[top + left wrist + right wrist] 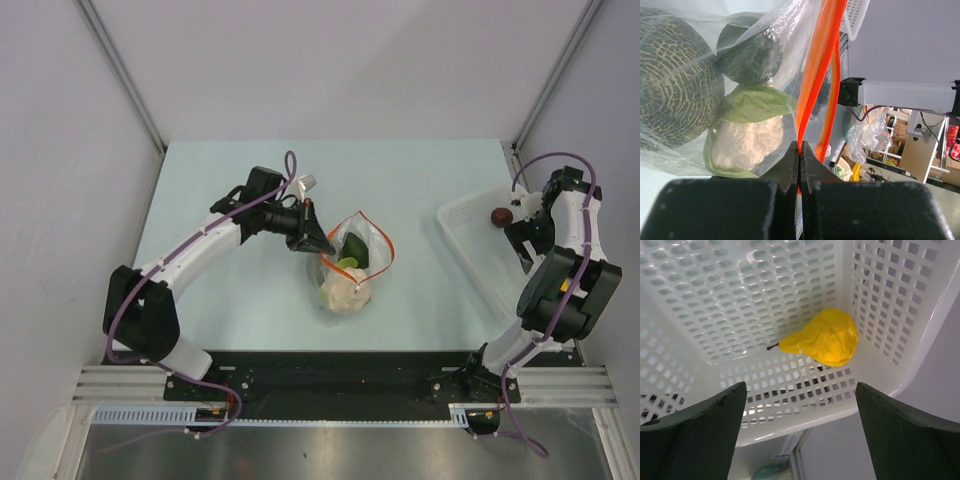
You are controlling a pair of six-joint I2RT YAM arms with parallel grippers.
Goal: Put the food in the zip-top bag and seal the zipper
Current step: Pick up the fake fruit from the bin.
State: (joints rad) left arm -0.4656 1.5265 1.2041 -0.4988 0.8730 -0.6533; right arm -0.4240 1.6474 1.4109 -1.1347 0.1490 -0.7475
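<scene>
The round thick end of the yellow pear (825,337) is still below my spread fingers, so my open right gripper needs to lower onto it next, deeper into the basket.
The clear zip-top bag (350,268) lies mid-table, mouth held open, with dark green (358,248), lime green (347,264) and pale cream (345,293) food inside. My left gripper (319,241) is shut on the orange-red zipper (378,236) at the bag's left edge. In the left wrist view the gripper (800,150) pinches the zipper strip (817,65), with a netted dark green piece (670,85) and a cream piece (747,142) behind the plastic. My right gripper (522,222) is open above a yellow pear (825,337) in the basket. A dark red piece (499,216) lies well away from it, toward the basket's back.
The white perforated basket (470,245) stands at the table's right edge and its walls (740,290) surround my right gripper (801,400). The pale table (230,300) is bounded by grey walls at the back and sides.
</scene>
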